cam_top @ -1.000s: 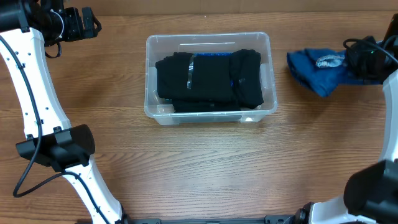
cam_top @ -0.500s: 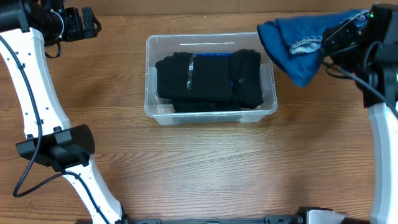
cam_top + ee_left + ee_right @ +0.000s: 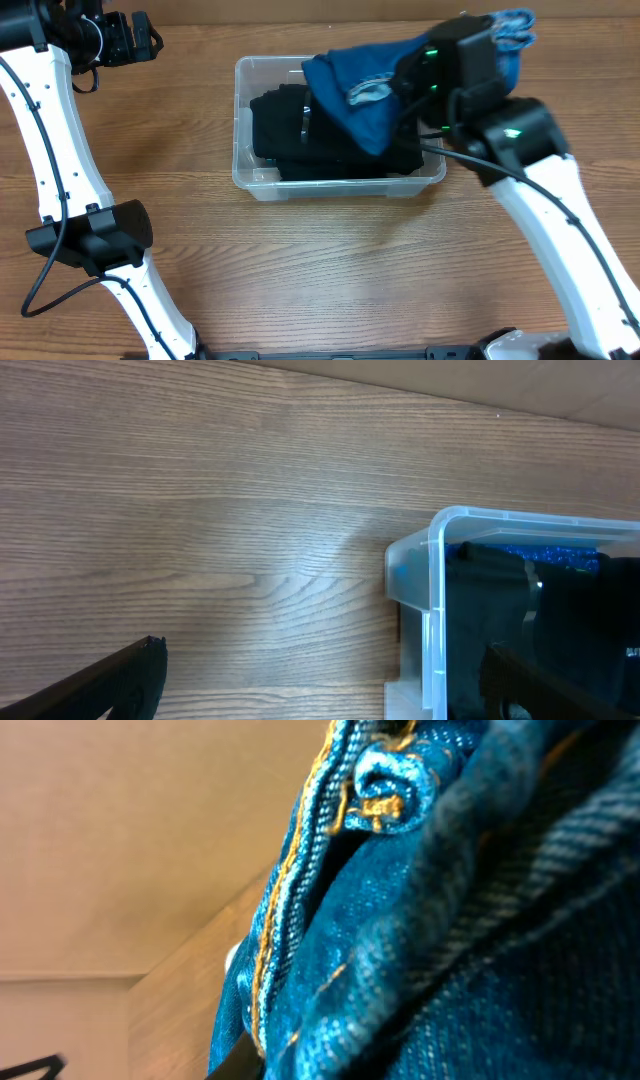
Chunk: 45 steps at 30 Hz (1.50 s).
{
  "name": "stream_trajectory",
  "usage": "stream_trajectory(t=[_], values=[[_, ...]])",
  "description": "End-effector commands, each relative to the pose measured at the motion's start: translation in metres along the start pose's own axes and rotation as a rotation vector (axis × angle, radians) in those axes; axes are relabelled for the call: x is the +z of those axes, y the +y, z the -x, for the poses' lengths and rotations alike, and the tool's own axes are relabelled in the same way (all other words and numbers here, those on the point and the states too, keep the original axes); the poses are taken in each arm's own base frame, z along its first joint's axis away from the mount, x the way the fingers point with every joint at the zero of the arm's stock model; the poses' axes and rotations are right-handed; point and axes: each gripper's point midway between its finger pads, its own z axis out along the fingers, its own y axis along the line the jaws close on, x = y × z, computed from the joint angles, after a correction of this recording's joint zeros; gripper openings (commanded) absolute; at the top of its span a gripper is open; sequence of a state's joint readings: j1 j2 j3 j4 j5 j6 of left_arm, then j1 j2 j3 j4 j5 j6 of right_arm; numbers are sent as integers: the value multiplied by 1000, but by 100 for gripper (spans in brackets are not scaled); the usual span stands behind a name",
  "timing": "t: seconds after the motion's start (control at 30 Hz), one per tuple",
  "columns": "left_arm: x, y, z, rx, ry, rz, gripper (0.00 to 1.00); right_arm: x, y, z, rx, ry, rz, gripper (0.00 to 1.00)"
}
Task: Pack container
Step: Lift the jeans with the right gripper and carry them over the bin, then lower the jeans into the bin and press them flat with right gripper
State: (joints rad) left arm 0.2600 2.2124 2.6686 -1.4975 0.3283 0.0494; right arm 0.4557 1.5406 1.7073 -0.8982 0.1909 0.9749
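I will lower my right gripper and move it to the left in the overhead view, over the black folded clothing (image 3: 290, 135), because the jeans stick out past the end of the container.
The clear plastic container (image 3: 241, 120) sits at the table's middle back, with black folded clothing (image 3: 290, 135) inside. It also shows in the left wrist view (image 3: 432, 590). My right gripper (image 3: 425, 75) is shut on a blue pair of jeans (image 3: 360, 85) and holds it in the air over the container's right half. The jeans (image 3: 420, 920) fill the right wrist view and hide the fingers. My left gripper (image 3: 150, 45) is open and empty, up at the back left, away from the container; its fingers (image 3: 120, 680) show dark at the frame's bottom.
Bare wooden table (image 3: 320, 270) lies in front of the container and to its left. The left arm's white links (image 3: 60, 150) run down the left side. A cardboard wall stands behind the table.
My right gripper has carried the blue jeans from the table's right side up and leftward, to above the container. The left arm has not moved.
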Motion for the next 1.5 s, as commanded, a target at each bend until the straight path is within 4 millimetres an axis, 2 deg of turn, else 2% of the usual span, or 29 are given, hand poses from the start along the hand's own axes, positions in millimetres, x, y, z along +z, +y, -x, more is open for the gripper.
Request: stream_trajectory(t=[0.0, 0.2, 0.43, 0.47, 0.67, 0.87, 0.9, 1.0, 1.17, 1.37, 1.43, 1.47], values=[[-15, -4, 5, -9, -36, 5, 100, -23, 29, 25, 124, -226, 31, 4], [-15, -4, 5, -9, -37, 5, 100, -7, 67, -4, 99, -293, 93, 4], [-15, -4, 5, -9, -37, 5, 100, 26, 69, -22, 76, -259, 69, 4], [-15, -4, 5, -9, -37, 5, 100, 36, 69, -28, 74, -244, 67, 4], [-15, -4, 5, -9, -36, 5, 100, 64, 82, -49, 72, -175, 111, 4], [-15, -4, 5, -9, -36, 5, 100, 76, 81, -63, 61, -130, 105, 4], [-15, -4, 5, -9, -37, 5, 100, 76, 81, -64, 59, -123, 107, 8], [-15, -4, 5, -9, -36, 5, 100, 77, 81, -69, 55, -96, 111, 29], [-15, -4, 5, -9, -37, 5, 100, 77, 79, -78, 44, -46, 107, 33], [-15, -4, 5, -9, -37, 5, 100, 79, 43, -95, -14, 21, -38, 45], [-15, -4, 5, -9, -37, 5, 100, 78, 29, -100, -36, 42, -91, 55], [-15, -4, 5, -9, -37, 5, 100, 77, 23, -102, -45, 52, -115, 64]])
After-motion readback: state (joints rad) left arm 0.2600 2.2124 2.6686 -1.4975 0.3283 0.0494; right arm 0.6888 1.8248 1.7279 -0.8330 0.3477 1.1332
